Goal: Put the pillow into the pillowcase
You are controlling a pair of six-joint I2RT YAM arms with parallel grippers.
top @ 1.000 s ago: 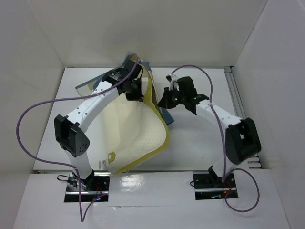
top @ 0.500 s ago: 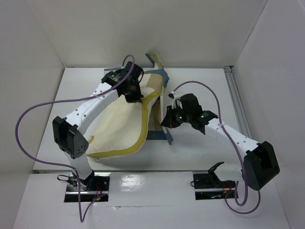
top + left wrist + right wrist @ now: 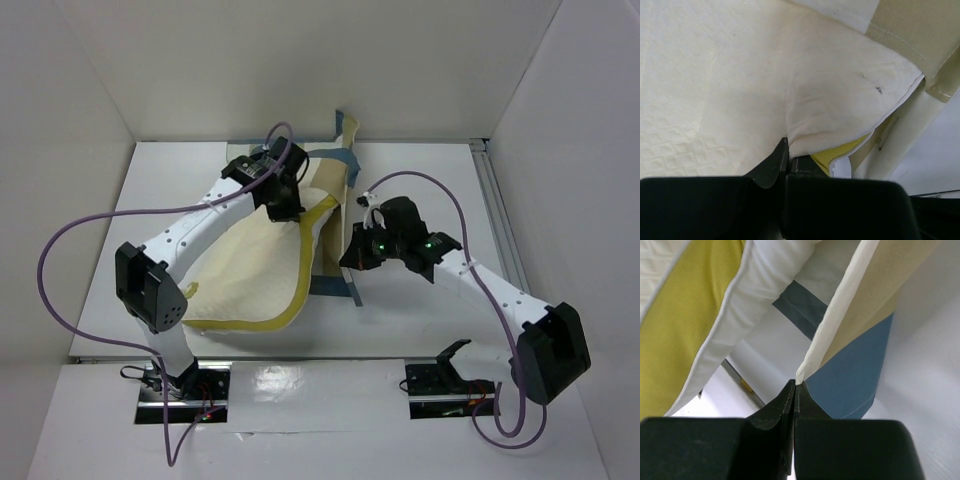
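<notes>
I should move the pillow corner to the right in the top view with my left gripper and let go of it, because the pillowcase's opening (image 3: pixel 335 240) (image 3: pixel 883 135) is held up there.
The cream pillow (image 3: pixel 245 275) with its yellow piping lies left of centre, its far corner lifted. My left gripper (image 3: pixel 284 206) is shut on that corner; the left wrist view shows cream pillow fabric (image 3: pixel 740 75) pinched at the left gripper (image 3: pixel 787 150). The tan pillowcase (image 3: pixel 338 170) rises at the back and trails under the pillow's right side, blue edge at the front. My right gripper (image 3: pixel 352 256) is shut on its edge: in the right wrist view the tan and blue pillowcase (image 3: pixel 860 365) hangs from the right gripper (image 3: pixel 796 385), with the pillow's yellow band (image 3: pixel 685 325) to the left.
White enclosure walls close in the table at the back, left and right. A metal rail (image 3: pixel 497 215) runs along the right side. Purple cables (image 3: pixel 60 250) loop off both arms.
The pillow has dropped from a raised curl to lie flatter. The right arm stretched out and moved nearer with the pillowcase edge. The left gripper shifted slightly right.
</notes>
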